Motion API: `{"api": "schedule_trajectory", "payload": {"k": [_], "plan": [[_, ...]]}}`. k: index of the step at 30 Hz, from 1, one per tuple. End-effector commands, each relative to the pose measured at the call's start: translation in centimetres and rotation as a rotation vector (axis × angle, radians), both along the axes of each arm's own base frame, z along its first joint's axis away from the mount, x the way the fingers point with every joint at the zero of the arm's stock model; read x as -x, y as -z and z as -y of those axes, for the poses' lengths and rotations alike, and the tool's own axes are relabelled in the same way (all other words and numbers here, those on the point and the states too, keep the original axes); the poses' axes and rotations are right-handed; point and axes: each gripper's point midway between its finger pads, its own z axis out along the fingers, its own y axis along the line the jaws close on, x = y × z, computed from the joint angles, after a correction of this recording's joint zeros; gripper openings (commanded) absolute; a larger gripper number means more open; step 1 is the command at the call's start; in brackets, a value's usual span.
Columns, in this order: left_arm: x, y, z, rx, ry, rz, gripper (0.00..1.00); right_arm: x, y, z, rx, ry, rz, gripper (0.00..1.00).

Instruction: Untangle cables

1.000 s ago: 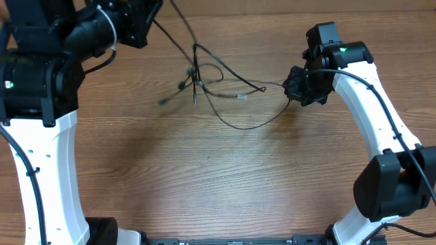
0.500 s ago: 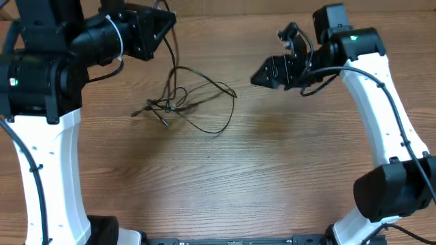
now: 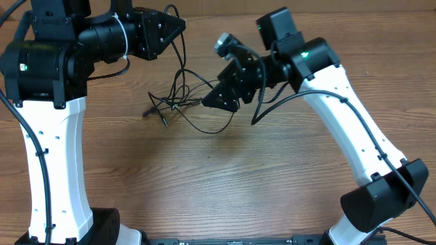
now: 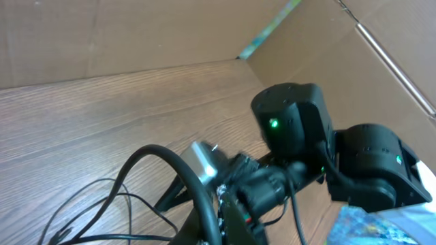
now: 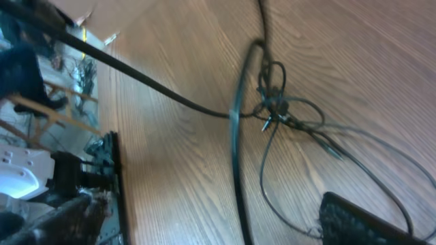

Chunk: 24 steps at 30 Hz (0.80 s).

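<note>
My left gripper will pull left in the overhead view, then go down over bare wood to release, as the held cable pieces run into the tangle.
The cables (image 3: 185, 103) are thin black cords in a loose tangle on the wooden table, left of centre in the overhead view. Strands rise from the tangle to my left gripper (image 3: 180, 27), which is shut on them at the top left. My right gripper (image 3: 214, 73) hangs open just right of the tangle, its lower finger close to the loops, with a cable strand between the jaws. In the right wrist view the cables' knot (image 5: 276, 109) lies ahead on the wood, and one dark fingertip (image 5: 361, 221) shows at the lower right. The left wrist view shows thin cable loops (image 4: 102, 204) and the right arm (image 4: 293, 129) facing it.
Thick black arm cables (image 3: 272, 105) run along both arms, one looping under the right wrist. Cardboard walls (image 4: 136, 34) stand behind the table's far edge. Bare wood (image 3: 225, 177) spreads in front of the tangle.
My right gripper opened, let go of the cable end and swung left to the tangle. The stretched cables slackened and bunched to the left. My left gripper shifted slightly right, still holding strands.
</note>
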Motion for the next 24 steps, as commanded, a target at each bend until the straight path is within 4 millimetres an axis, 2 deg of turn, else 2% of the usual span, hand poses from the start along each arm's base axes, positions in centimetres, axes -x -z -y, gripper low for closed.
{"api": "schedule_trajectory", "payload": {"k": [1,3,5,6,8,9,11,12,16,17,21,24], "plan": [[1.1,-1.1,0.8,0.030,0.064,0.030,0.04,-1.9,0.8,-0.7,0.064,0.101,0.023,0.56],[0.7,-1.7,0.7,0.031,0.061,0.067,0.04,-3.3,2.1,-0.5,0.097,0.223,-0.058,0.28],[0.2,-2.5,0.0,0.033,0.042,0.112,0.04,-4.6,3.7,0.5,0.155,0.345,-0.117,0.08],[0.0,-2.9,-0.5,0.033,0.024,0.129,0.04,-5.4,4.4,1.7,0.201,0.451,-0.145,0.04],[-0.9,-3.6,-2.5,0.046,-0.047,0.144,0.04,-7.1,5.7,4.8,0.290,0.694,-0.198,0.04],[-1.4,-4.0,-3.7,0.048,-0.080,0.163,0.04,-8.1,6.5,7.7,0.345,0.899,-0.244,0.04],[-2.1,-4.5,-5.5,0.047,-0.126,0.183,0.04,-8.7,7.2,11.2,0.396,1.113,-0.289,0.04],[-2.5,-4.7,-7.0,0.043,-0.165,0.196,0.04,-9.0,7.6,14.3,0.433,1.258,-0.315,0.04],[-3.1,-4.8,-10.2,0.046,-0.253,0.196,0.04,-9.4,8.2,20.1,0.476,1.392,-0.372,0.04],[-3.2,-4.9,-11.1,0.048,-0.275,0.194,0.04,-9.4,8.3,21.1,0.481,1.411,-0.383,0.04],[-3.6,-5.3,-14.0,0.049,-0.352,0.209,0.04,-8.9,8.8,26.4,0.515,1.516,-0.457,0.04],[-3.8,-5.9,-15.2,0.054,-0.382,0.232,0.04,-8.6,9.0,28.7,0.540,1.530,-0.467,0.04]]}}
